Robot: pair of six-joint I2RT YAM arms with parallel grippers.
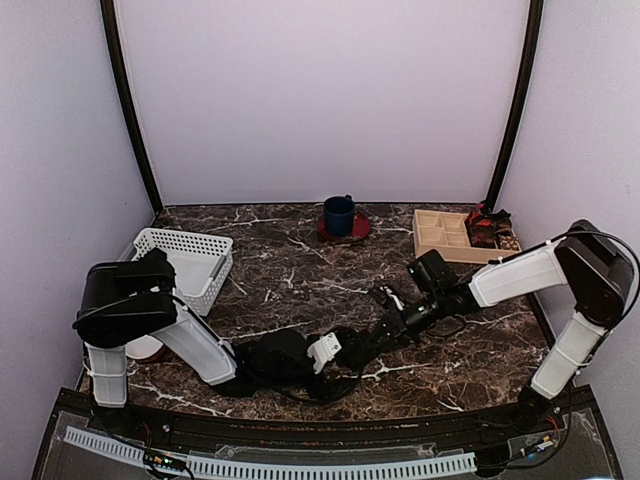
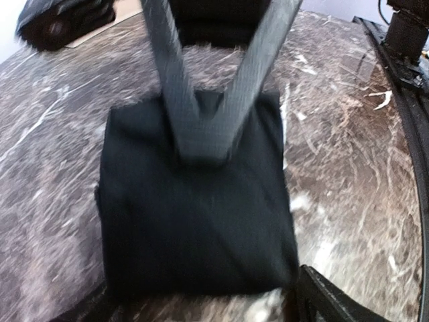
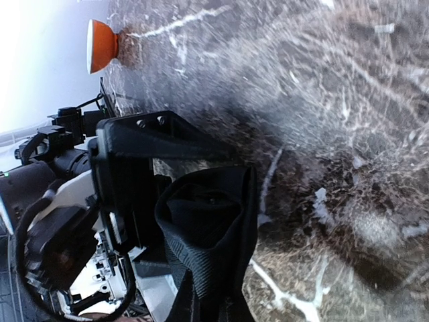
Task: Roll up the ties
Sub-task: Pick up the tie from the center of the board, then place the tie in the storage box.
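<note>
I should lift the tie outward over the tray's empty back section [image 1: 453, 221], right of my right gripper in the top view, lower it inside and release.
A black tie [image 2: 194, 215] is held up off the marble table by my right gripper as a flat, partly rolled bundle; in the right wrist view it shows end-on as a loose coil [image 3: 208, 221]. My right gripper [image 2: 201, 151] comes in from the far side with its grey fingers [image 2: 171, 80] pinched together on the tie's top fold. My left gripper [image 2: 201, 310] is open, its fingers [image 2: 325, 302] standing to either side of the bundle's near edge. In the top view both grippers meet at the table's front centre [image 1: 345, 345], and the tie is mostly hidden between them.
A white basket [image 1: 185, 262] stands at the left. A blue cup on a red saucer [image 1: 339, 215] is at the back centre. A wooden compartment tray [image 1: 448, 235] is at the back right. An orange-bottomed bowl [image 3: 100, 45] sits by the left arm.
</note>
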